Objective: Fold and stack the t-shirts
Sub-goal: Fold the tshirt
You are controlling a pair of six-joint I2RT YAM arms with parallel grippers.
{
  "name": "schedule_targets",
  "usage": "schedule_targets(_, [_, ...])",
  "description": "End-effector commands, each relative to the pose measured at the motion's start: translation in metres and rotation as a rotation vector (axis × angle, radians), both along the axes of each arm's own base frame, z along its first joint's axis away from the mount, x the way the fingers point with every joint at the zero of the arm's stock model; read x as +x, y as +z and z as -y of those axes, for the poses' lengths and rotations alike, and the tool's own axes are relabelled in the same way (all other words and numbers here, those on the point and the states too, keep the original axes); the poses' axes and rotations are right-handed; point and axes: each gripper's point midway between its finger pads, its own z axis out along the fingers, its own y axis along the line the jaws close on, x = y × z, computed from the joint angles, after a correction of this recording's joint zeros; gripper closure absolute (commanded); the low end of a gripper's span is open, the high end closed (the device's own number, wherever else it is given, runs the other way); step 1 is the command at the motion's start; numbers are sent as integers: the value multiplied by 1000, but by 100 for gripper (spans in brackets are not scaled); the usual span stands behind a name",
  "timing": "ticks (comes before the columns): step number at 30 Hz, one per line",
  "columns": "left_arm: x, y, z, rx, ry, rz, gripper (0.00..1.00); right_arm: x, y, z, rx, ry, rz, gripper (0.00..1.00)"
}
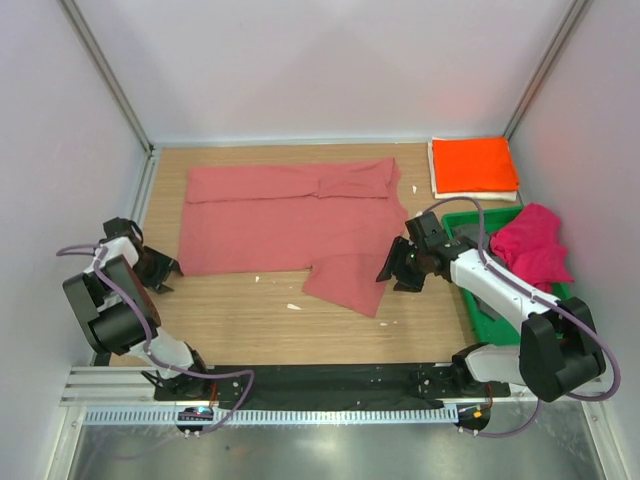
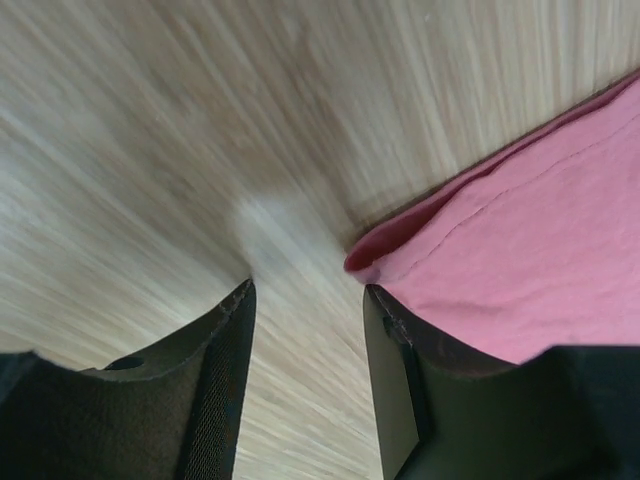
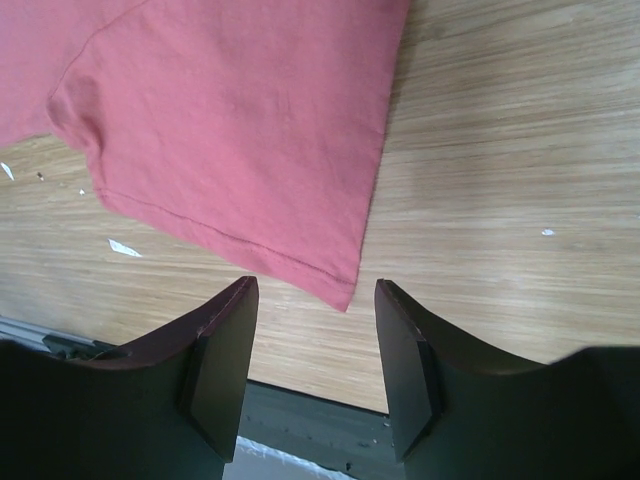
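My right gripper moves down onto the shirt's side edge (image 1: 383,287) (image 3: 376,158) next, just outward of the sleeve's corner, since that edge lies flat below its open fingers.
A dusty salmon-red t-shirt (image 1: 280,215) lies spread on the wooden table, its top part folded over, one sleeve (image 1: 348,282) pointing toward the front. My left gripper (image 1: 163,270) is open just left of the shirt's lower left corner (image 2: 372,258). My right gripper (image 1: 392,272) is open and empty beside the sleeve's corner (image 3: 345,295), which lies just ahead of the gap between the fingers. A folded bright orange t-shirt (image 1: 474,163) sits on a white one (image 1: 477,196) at the back right. A magenta t-shirt (image 1: 535,245) is bunched in the green tray (image 1: 462,222).
White walls enclose the table on three sides. Small white scraps (image 1: 293,306) lie on the wood near the front. A black rail (image 1: 300,380) runs along the front edge.
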Motion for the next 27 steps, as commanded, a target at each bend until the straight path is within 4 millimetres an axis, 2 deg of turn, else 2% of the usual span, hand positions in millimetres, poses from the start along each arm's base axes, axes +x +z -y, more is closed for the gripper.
schedule_targets(1, [14,5,-17,52,-12,33,51,11,10,-10,71,-25,75,44])
schedule_targets(14, [35,-6,-17,11,34,90,51,6,-10,-14,74,-20,11,44])
schedule_targets(18, [45,-5,-18,-9,46,110,61,-1,-19,-12,77,-41,-16,43])
schedule_targets(21, [42,-7,-15,-18,52,108,71,-3,-26,-10,70,-51,-26,43])
schedule_targets(25, [40,-9,-14,-19,42,101,87,1,-32,-8,55,-67,-18,43])
schedule_targets(27, [39,-8,-14,-19,42,96,91,5,-34,-6,55,-84,-5,43])
